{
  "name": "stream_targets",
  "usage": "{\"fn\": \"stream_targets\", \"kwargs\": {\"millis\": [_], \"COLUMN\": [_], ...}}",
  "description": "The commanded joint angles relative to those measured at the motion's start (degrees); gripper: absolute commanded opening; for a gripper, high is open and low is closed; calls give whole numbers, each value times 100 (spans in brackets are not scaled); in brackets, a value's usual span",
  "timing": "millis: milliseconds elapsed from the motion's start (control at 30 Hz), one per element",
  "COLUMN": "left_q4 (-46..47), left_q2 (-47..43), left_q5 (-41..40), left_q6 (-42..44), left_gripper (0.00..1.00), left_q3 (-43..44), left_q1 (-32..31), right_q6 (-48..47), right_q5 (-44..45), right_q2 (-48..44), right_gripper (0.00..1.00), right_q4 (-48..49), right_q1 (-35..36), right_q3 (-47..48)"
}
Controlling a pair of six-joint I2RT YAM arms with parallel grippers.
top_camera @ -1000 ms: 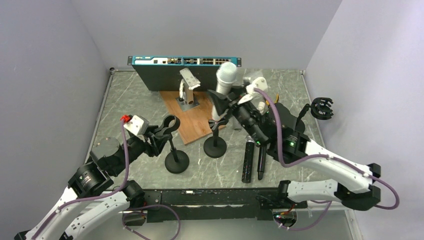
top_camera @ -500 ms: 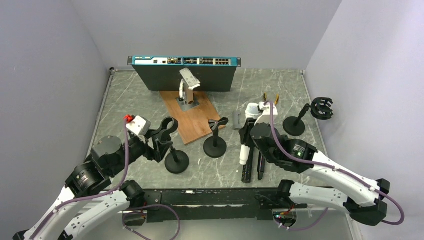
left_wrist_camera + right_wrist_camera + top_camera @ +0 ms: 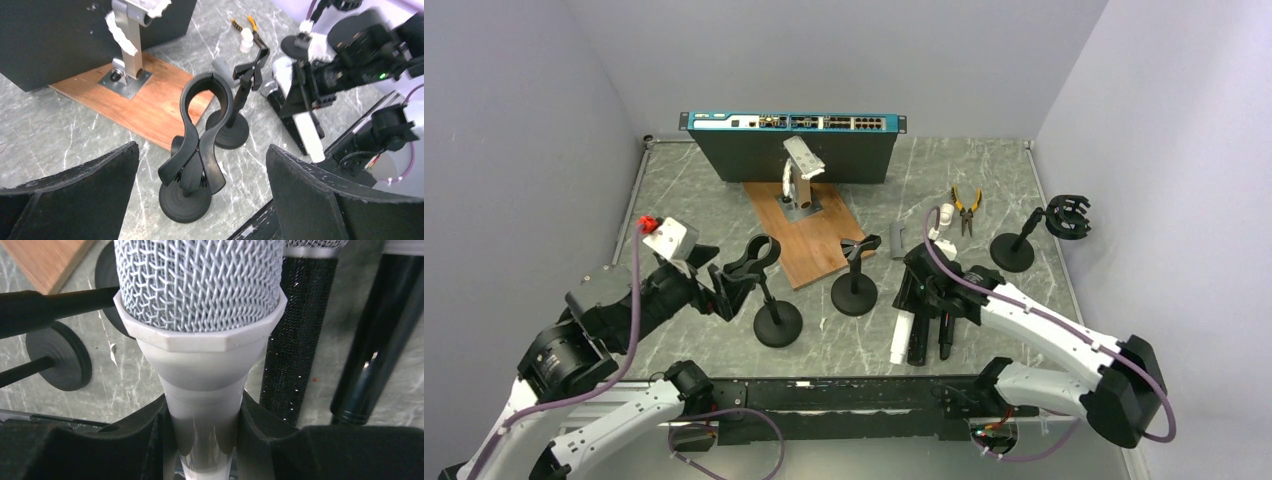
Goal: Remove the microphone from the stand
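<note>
My right gripper moves toward the middle stand's base and down next, releasing the white microphone (image 3: 902,336) on the tabletop. The part of the tabletop beside the black microphones is bare.
My right gripper (image 3: 919,293) is shut on a white microphone (image 3: 902,336) with a silver mesh head (image 3: 199,280). It holds the microphone low over the table's front, and both fingers (image 3: 150,440) press on its handle. The middle stand (image 3: 854,291) has an empty clip (image 3: 861,247). My left gripper (image 3: 720,284) is open just left of the left stand's empty black clip (image 3: 762,258). In the left wrist view that clip (image 3: 202,130) stands between and beyond the wide-spread fingers (image 3: 80,190).
Two black microphones (image 3: 921,338) lie just right of the white one. A third stand (image 3: 1014,250) is at the right. A wooden board with a metal bracket (image 3: 799,235), a network switch (image 3: 789,145), pliers (image 3: 965,205) and a small white bottle (image 3: 944,215) sit farther back.
The right gripper carried the white microphone from above the middle stand down to the table's front beside the black microphones. The left gripper opened and drew back left from its stand's clip.
</note>
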Motion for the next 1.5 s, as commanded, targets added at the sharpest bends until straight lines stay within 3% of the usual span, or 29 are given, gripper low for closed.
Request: {"fn": "stream_targets", "kwargs": {"millis": [0,100,300,400,700,833,1033,1100,1233,1467], "left_q4": [-270,-359,-501,-590,-720,-571,-289,-331,-234,-292], "left_q2": [344,480,813,1014,1463,1444,1353,1410,1417,1624], "left_q5": [-319,-332,-273,-243,-373,-857,-720,-738,-799,-698], "left_q6": [-206,-226,-175,-141,34,-18,-13,-32,-48,-87], "left_gripper": [98,93,72,70,70,54,57,58,58,50], "left_q3": [666,872,1250,1386,1265,1147,980,999,897,685], "left_q1": [-16,-12,-11,-10,-12,-12,-12,-12,-9,-9], "right_q6": [250,332,500,534,472,395,317,303,322,214], "right_q5": [-831,-826,-864,-1013,-604,-524,-463,-441,-379,-99], "right_q2": [335,612,1266,1537,1830,1972,2068,2078,2069,1762], "right_gripper": [0,0,0,0,17,23,31,42,52,62], "right_q4": [651,862,1134,1410,1495,1528,1576,1604,1620,1308], "right_q1": [-174,-196,-252,-257,-256,-263,-250,-249,-252,-252], "right_q3": [-63,-115,-156,-224,-323,-300,-329,-353,-399,-277]}}
